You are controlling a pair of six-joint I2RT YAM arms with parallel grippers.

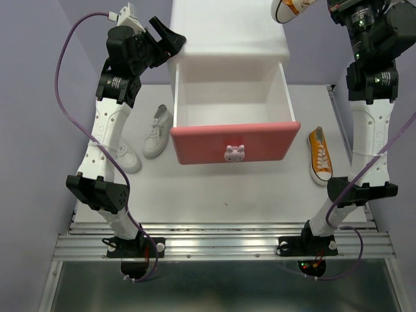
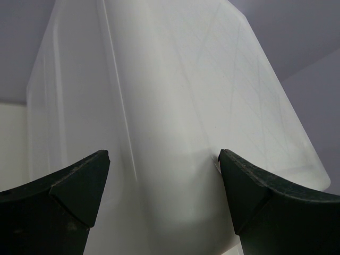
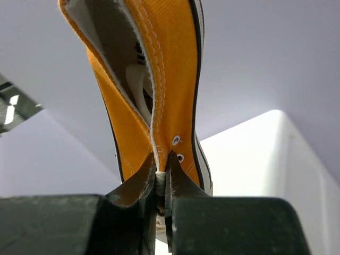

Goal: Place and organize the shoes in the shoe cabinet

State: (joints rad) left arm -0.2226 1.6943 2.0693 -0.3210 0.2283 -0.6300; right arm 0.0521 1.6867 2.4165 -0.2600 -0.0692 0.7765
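Note:
The sneaker goes back, left in the top view and down next; my right gripper releases it into the drawer's empty side by the white sneakers.
The white shoe cabinet (image 1: 227, 39) stands at the back middle with its darker pink upper drawer (image 1: 234, 143) pulled out and nothing inside. My left gripper (image 1: 170, 38) is open against the cabinet's upper left side; the left wrist view shows the cabinet wall (image 2: 170, 106) between the spread fingers (image 2: 69, 186). My right gripper (image 3: 162, 164) is shut on an orange sneaker (image 3: 159, 79), held high above the cabinet's right rear corner (image 1: 289, 8). The other orange sneaker (image 1: 319, 155) lies right of the drawer. Two white sneakers (image 1: 158, 131) lie left of it, one (image 1: 127, 158) partly behind my left arm.
The open drawer juts toward the front of the white table (image 1: 221, 198). A purple wall (image 1: 39, 78) rises behind and to the left. A metal rail (image 1: 221, 244) runs along the near edge by the arm bases.

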